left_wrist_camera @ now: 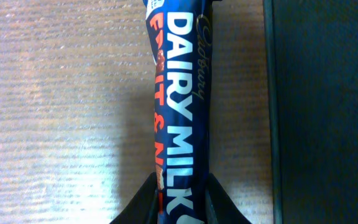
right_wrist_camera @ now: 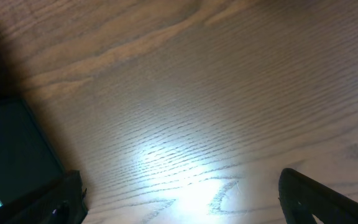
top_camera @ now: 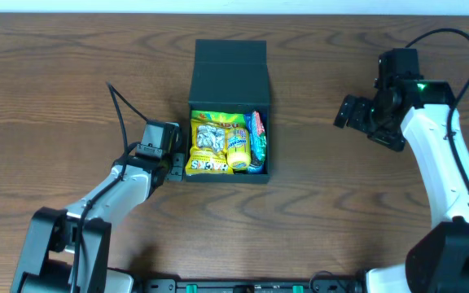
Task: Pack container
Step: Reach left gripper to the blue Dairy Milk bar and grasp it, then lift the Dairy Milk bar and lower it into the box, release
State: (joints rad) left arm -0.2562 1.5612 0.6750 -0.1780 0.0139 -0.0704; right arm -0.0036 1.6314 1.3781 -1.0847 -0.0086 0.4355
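Observation:
My left gripper next moves up over the container's side, turns, lowers along the container's far end (top_camera: 219, 116) and releases the Dairy Milk bar, since it's still outside.
The dark teal container (top_camera: 228, 177) stands open at the table's middle, its flap lid (top_camera: 230, 69) laid back behind it. Inside lie yellow snack packets (top_camera: 214, 142) and a teal and red packet (top_camera: 256, 134). My left gripper (top_camera: 172, 159) is just left of the container's left wall. In the left wrist view it (left_wrist_camera: 182, 190) is shut on a blue Dairy Milk chocolate bar (left_wrist_camera: 182, 93), which points forward over the table beside the container's wall (left_wrist_camera: 322, 112). My right gripper (top_camera: 355, 114) is open and empty, well to the right of the container.
Brown wooden table (top_camera: 55, 81) all round. In the right wrist view my open fingers (right_wrist_camera: 179, 199) hang over bare wood, and a corner of the container (right_wrist_camera: 11, 149) shows at the left edge.

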